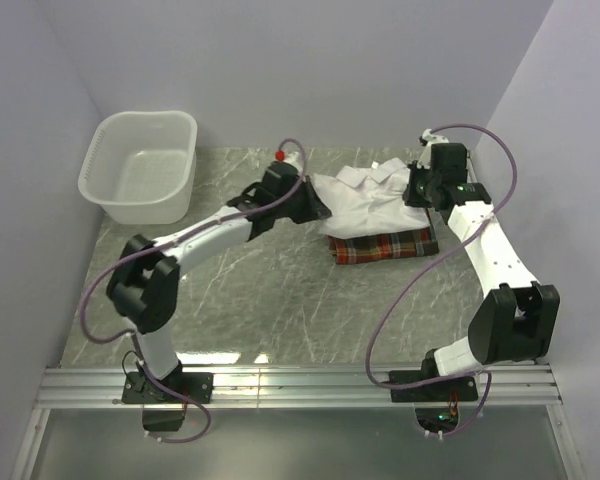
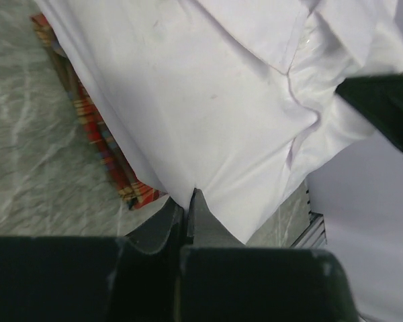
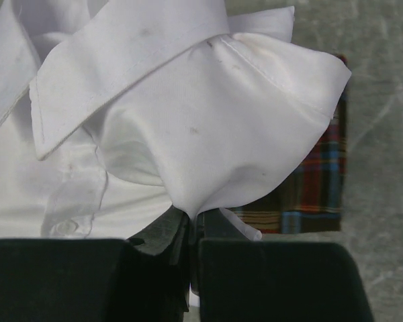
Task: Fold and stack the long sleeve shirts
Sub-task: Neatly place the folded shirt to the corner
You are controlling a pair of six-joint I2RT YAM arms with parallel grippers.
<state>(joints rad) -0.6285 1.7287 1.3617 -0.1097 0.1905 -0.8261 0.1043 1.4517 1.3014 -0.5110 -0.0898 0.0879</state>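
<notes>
I should next lower my left gripper toward the right in the top view, onto the plaid shirt's basket-side edge (image 2: 111, 155), and release, because the white cloth (image 2: 208, 100) reaches past it.
The white shirt (image 1: 365, 197) is held up by both grippers above the red-orange plaid shirt (image 1: 385, 246) at the back right of the table. My left gripper (image 1: 316, 203) is shut on the white shirt's left edge, and in the left wrist view (image 2: 188, 194) the white cloth (image 2: 208, 100) is pinched between its fingers, with the plaid shirt (image 2: 97, 137) beneath. My right gripper (image 1: 417, 190) is shut on the white shirt's right side near the collar. In the right wrist view (image 3: 196, 216) the white cloth (image 3: 215, 141) bunches into the jaws, and the plaid shirt (image 3: 319, 188) shows behind.
A white plastic laundry basket (image 1: 140, 165) stands at the back left corner. Walls close in the table on the left, back and right. Bare marble tabletop (image 1: 270, 290) lies in front of the shirts, up to the rail at the near edge.
</notes>
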